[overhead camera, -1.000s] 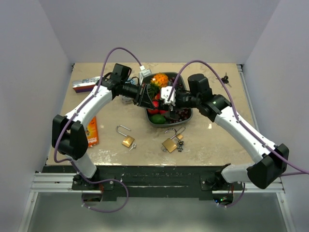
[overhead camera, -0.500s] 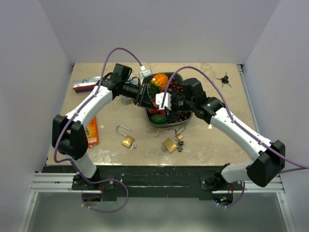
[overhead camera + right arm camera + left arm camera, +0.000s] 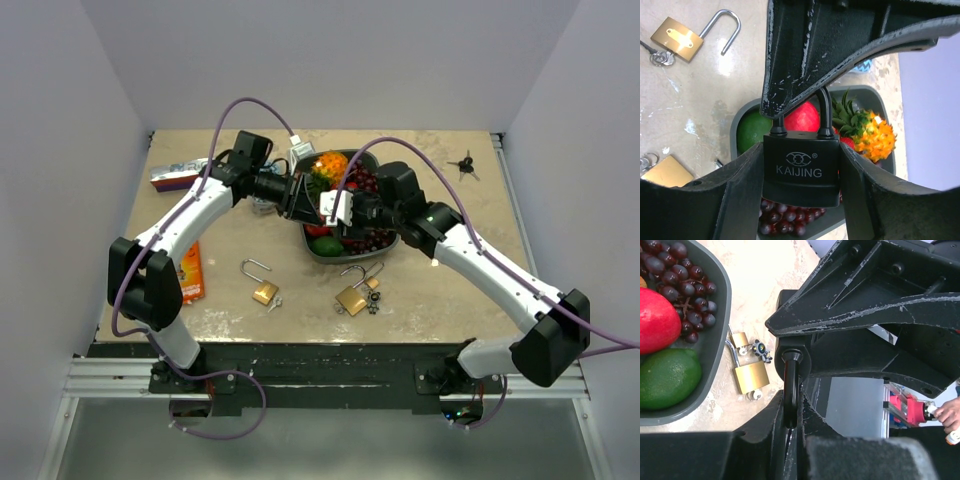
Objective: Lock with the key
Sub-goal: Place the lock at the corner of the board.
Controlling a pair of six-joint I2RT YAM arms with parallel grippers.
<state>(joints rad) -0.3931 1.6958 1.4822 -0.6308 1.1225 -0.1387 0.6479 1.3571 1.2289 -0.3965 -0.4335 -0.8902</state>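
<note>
My right gripper will next move down and away from the bowl, toward the keys. It will release the padlock on the clear tabletop spot beside them.
A black KAIJING padlock (image 3: 800, 170) hangs in the air between both grippers, above the fruit bowl (image 3: 392, 240). My right gripper (image 3: 801, 161) is shut on the padlock's body, one finger on each side. My left gripper (image 3: 791, 407) is shut on the padlock's black shackle (image 3: 791, 385), which also shows in the right wrist view (image 3: 824, 112). In the top view the two grippers, left (image 3: 306, 200) and right (image 3: 337, 209), meet tip to tip and hide the padlock. A bunch of dark keys (image 3: 463, 164) lies on the table at the far right, apart from both grippers.
The grey bowl holds grapes (image 3: 682, 287), a red fruit (image 3: 655, 320), a green fruit (image 3: 667, 377) and an orange spiky fruit (image 3: 875, 135). Two open brass padlocks (image 3: 262, 285) (image 3: 352, 296) with small keys lie near the front. An orange packet (image 3: 191, 272) and a box (image 3: 172, 177) lie at the left.
My right gripper has moved left to the black padlock, up against the left gripper. The left arm has stayed still.
</note>
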